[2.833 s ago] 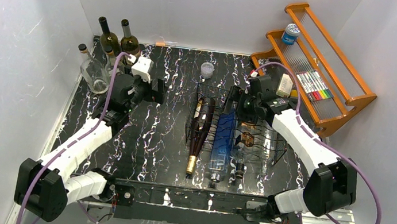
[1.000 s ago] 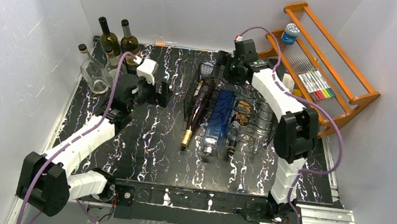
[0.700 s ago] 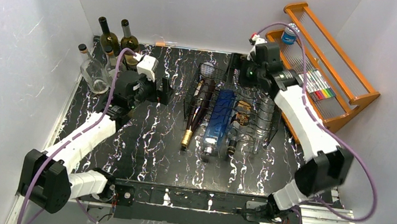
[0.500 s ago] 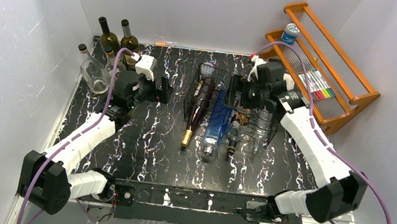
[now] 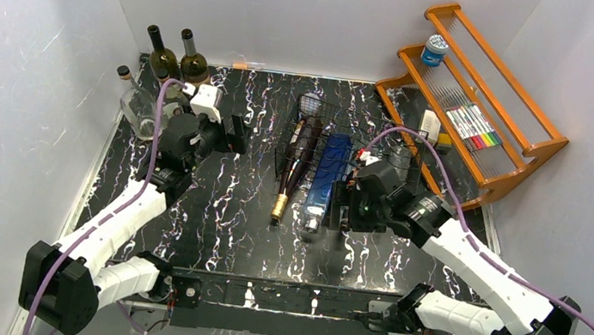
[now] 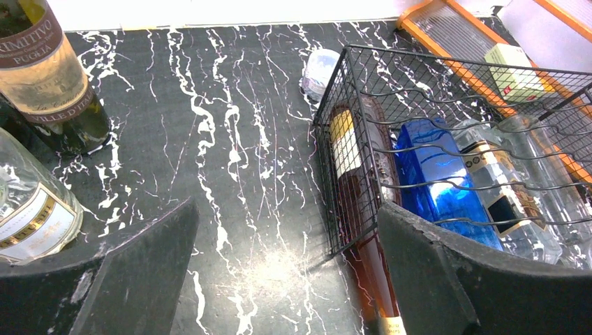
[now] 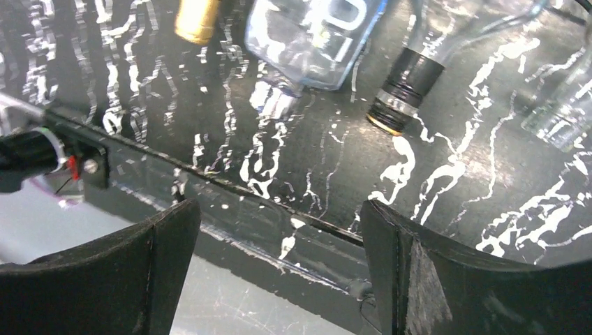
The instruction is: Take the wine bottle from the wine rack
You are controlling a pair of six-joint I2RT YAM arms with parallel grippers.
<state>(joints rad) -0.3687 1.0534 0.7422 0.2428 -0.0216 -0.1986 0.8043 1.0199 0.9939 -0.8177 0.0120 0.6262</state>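
Observation:
The black-capped clear neck [image 7: 405, 98] lies slanted to my open fingers in the wrist view, so next my right gripper should turn and lower onto it.
The black wire wine rack [image 5: 317, 118] lies mid-table, with a dark red wine bottle [image 5: 296, 163] with a gold cap [image 5: 277, 211] in its leftmost cradle, a blue bottle [image 5: 325, 176] beside it and clear bottles further right. My right gripper [image 5: 341, 210] is open and empty, low at the rack's near end by the bottle necks. Its view shows the gold cap [image 7: 197, 17], the blue bottle's neck [image 7: 307, 42] and a black-capped clear neck [image 7: 405, 98]. My left gripper [image 5: 234, 135] is open and empty, left of the rack [image 6: 447, 91], facing the wine bottle [image 6: 356, 188].
Two dark bottles [image 5: 177, 61] and two clear ones stand at the back left. An orange wooden shelf [image 5: 491, 115] stands at the back right. A small clear cup [image 6: 320, 70] sits behind the rack. The table's front edge [image 7: 279, 209] is below the right gripper.
My right arm has swung from the rack's far end over to its near end by the bottle necks. The rack shifted left and turned earlier. My left gripper drew slightly back.

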